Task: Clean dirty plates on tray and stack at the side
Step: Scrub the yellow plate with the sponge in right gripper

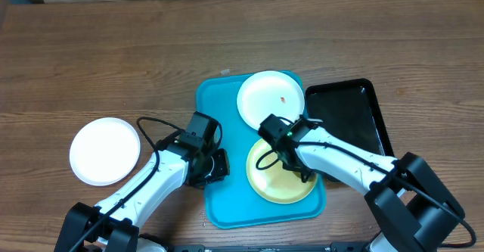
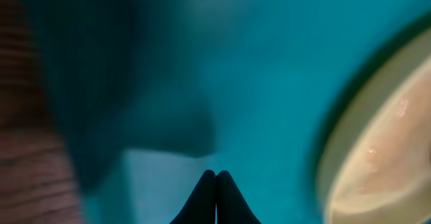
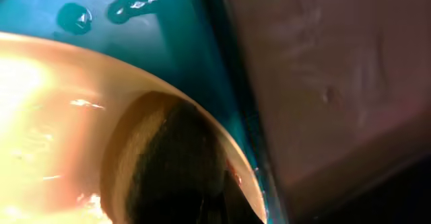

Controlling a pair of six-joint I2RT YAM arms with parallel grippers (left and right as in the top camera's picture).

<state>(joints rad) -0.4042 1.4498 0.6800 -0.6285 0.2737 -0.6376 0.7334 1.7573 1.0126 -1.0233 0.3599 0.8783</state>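
Observation:
The robot's right gripper should next lift the sponge it holds off the yellow-green plate and lower it over the glossy black tray, whose visible bottom is clear.
The turquoise tray lies at the table's middle. On it are a white plate with a small orange stain, at the far end, and a pale yellow-green plate at the near right. Another white plate lies on the table at the left. My left gripper is shut and empty, low over the tray's left part, beside the yellow-green plate. My right gripper is down on that plate near its right rim. Its fingers are dark and blurred against the plate.
A glossy black tray lies right of the turquoise tray. Water drops sit on the turquoise floor by the plate. The black tray shows just beyond the turquoise tray's right rim.

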